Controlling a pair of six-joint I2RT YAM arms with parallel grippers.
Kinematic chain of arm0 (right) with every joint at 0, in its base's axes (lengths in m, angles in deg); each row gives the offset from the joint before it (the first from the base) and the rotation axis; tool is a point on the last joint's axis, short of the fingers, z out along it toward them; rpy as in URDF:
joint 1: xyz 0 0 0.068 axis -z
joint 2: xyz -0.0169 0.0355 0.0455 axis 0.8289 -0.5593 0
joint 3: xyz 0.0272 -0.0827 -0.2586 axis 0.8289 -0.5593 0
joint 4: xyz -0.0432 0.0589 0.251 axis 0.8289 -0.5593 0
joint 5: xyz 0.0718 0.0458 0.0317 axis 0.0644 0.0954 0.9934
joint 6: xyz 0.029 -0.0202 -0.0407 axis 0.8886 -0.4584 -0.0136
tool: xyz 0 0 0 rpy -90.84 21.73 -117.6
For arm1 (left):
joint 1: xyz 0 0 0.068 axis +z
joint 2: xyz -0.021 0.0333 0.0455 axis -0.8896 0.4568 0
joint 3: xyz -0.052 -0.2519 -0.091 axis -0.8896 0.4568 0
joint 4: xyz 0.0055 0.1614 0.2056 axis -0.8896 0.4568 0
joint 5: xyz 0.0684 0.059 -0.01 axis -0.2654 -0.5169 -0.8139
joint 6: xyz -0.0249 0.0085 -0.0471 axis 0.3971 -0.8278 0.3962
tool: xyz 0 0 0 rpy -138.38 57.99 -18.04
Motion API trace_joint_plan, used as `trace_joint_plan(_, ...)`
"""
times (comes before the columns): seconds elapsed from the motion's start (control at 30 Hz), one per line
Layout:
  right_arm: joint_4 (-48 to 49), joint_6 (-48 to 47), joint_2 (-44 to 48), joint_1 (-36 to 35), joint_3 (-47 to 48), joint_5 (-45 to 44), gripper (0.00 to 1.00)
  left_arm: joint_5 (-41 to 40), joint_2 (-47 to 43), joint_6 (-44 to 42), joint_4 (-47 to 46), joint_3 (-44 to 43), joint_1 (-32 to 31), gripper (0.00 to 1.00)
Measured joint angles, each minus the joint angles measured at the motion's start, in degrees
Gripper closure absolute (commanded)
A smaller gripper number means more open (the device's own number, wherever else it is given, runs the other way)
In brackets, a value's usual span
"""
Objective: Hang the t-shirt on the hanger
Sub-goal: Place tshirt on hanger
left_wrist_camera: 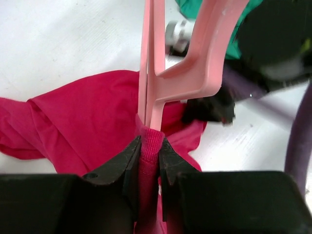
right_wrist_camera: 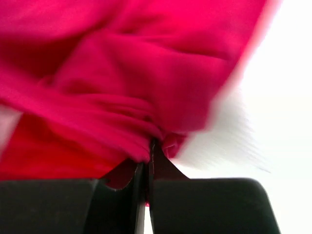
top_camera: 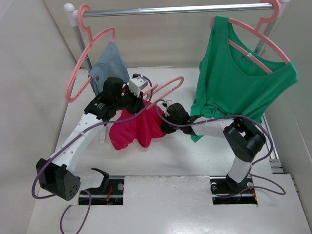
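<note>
The t-shirt (top_camera: 136, 127) lies bunched, so next I need to pull my right gripper up and toward the green top's lower edge (top_camera: 197, 107), stretching out the fold before I let go.
The crimson t-shirt (top_camera: 136, 127) lies bunched on the white table between the two arms. The free pink hanger (top_camera: 167, 89) slants up to the right above it, its lower end going into the shirt. My left gripper (top_camera: 138, 104) is at the shirt's top edge. In the left wrist view the gripper (left_wrist_camera: 150, 146) is shut on a ribbed edge of the t-shirt (left_wrist_camera: 87, 117), where the hanger (left_wrist_camera: 195, 63) enters the fabric. My right gripper (top_camera: 168, 122) is at the shirt's right side. In the right wrist view the gripper (right_wrist_camera: 151, 146) is shut on a fold of the t-shirt (right_wrist_camera: 126, 73).
A green top (top_camera: 243, 80) hangs on a pink hanger from the metal rail (top_camera: 170, 9) at the back right, close behind my right arm. A blue-grey cloth (top_camera: 108, 66) hangs on another pink hanger at the back left. Purple cables loop beside both arms.
</note>
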Motion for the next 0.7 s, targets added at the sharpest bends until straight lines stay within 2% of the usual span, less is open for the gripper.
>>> trace_joint_plan(0.13, 2.1, 2.7, 5.6, 7.0, -6.8, 1.1, 1.00, 6.1, -2.6, -3.0, 2.6, 0.5, 3.0, 1.00)
trace_joint_plan(0.33, 4.2, 5.3, 18.5, 19.3, -12.8, 2.7, 1.00, 14.5, -6.6, -16.2, 10.6, 2.9, 3.1, 1.00)
trace_joint_plan(0.5, 3.3, 5.5, 22.9, 22.3, -14.0, 3.9, 1.00, 16.3, -6.6, -27.1, 15.8, 3.6, 3.0, 1.00)
trace_joint_plan(0.7, -2.5, 2.6, 27.8, 22.6, -13.6, 2.8, 1.00, 12.3, -3.8, -32.8, 17.4, 4.7, 2.8, 1.00)
